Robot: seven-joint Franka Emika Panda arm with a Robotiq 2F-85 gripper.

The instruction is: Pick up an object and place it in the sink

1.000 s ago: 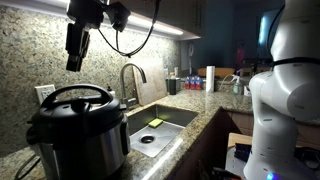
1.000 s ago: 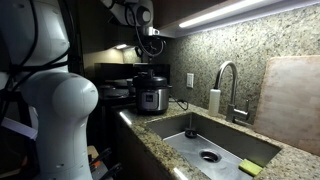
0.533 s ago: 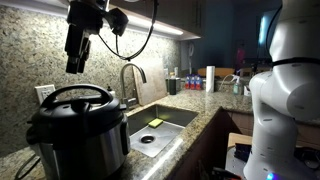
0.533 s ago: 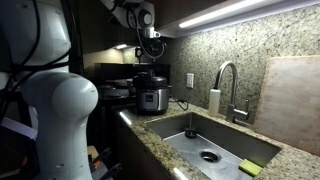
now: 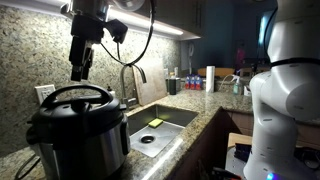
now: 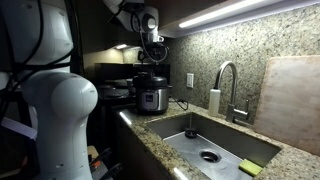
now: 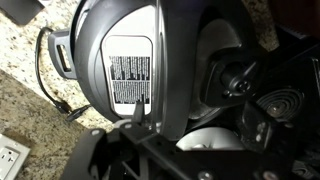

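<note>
The robot's gripper will next go down onto the arched top handle of the lid (image 5: 81, 88) (image 7: 179, 68).
The object, a round black domed lid (image 5: 68, 100) with an arched handle, sits on the steel-and-black cooker pot (image 5: 82, 148) at the near end of the counter. It also shows in an exterior view as a small lid (image 6: 151, 77). My gripper (image 5: 80, 66) hangs open just above the lid, touching nothing. In the wrist view the lid (image 7: 130, 62) fills the frame under my gripper (image 7: 195, 120), and its handle (image 7: 176, 55) runs between the spread jaws. The sink (image 5: 172, 116) lies beside the cooker, and its basin (image 6: 190, 150) shows a round drain.
A curved faucet (image 5: 131, 77) stands behind the sink, a yellow sponge (image 5: 155, 123) lies in it. Bottles (image 5: 190, 80) crowd the far counter. A wall outlet (image 5: 45, 93) and the cooker's cord (image 7: 50, 85) sit behind the pot. A cutting board (image 6: 291, 95) leans on the backsplash.
The gripper has come down a little toward the lid and shifted slightly toward the faucet. Its jaws stand wider than before. The lid and pot have not moved.
</note>
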